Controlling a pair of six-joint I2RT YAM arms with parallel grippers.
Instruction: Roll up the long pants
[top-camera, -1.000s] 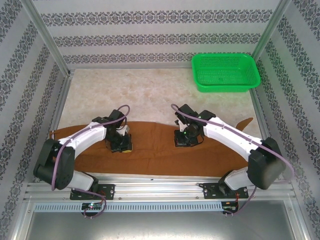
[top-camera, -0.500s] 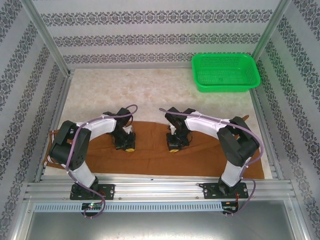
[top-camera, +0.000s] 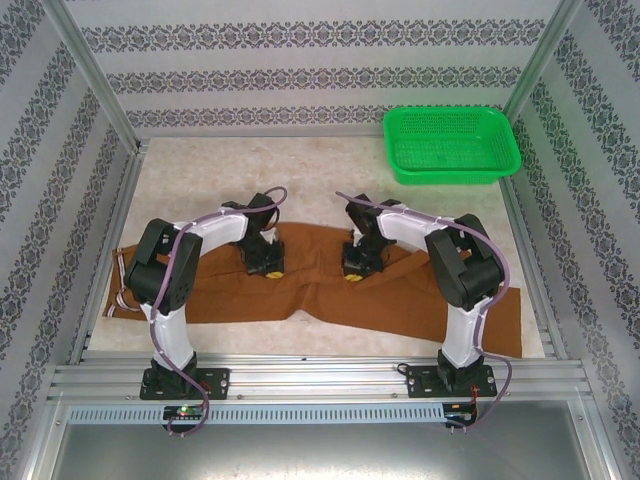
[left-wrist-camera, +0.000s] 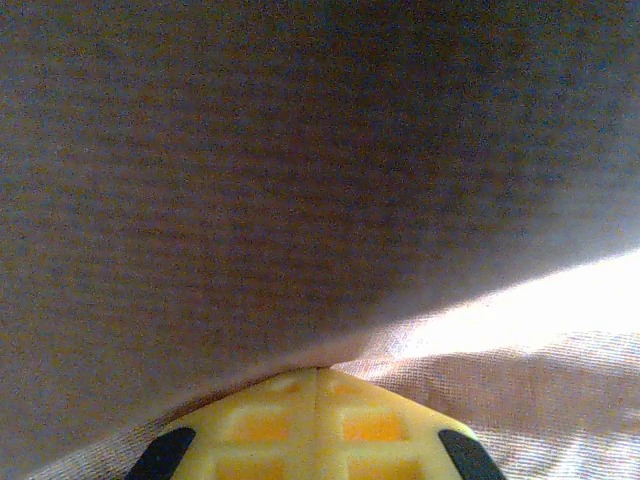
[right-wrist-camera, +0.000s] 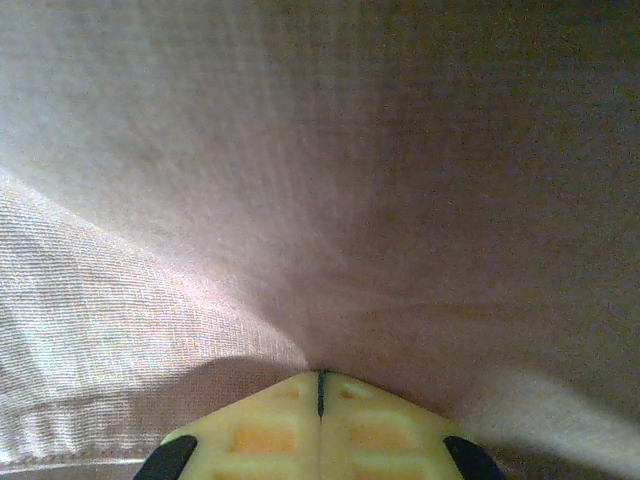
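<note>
I will next pull the pinched cloth outward toward the bare tabletop with my right gripper, then open it to let the cloth go, because that tabletop is open beyond the pants' far edge.
The long pants, rust-brown cloth, lie spread left to right across the near half of the table, with their pale-lined end at the left. My left gripper is shut and pinches the cloth left of centre. In the left wrist view its yellow fingertips meet at a fold of brown fabric. My right gripper is shut on the cloth right of centre. The right wrist view shows its tips closed under puckered cloth.
A green plastic basket stands at the back right corner. Patterned walls and metal posts close in the table on three sides. An aluminium rail runs along the near edge by the arm bases.
Both grippers have moved away from the bases toward the far side, dragging the pants with them. The cloth's near edge has drawn back from the rail and wrinkled in the middle.
</note>
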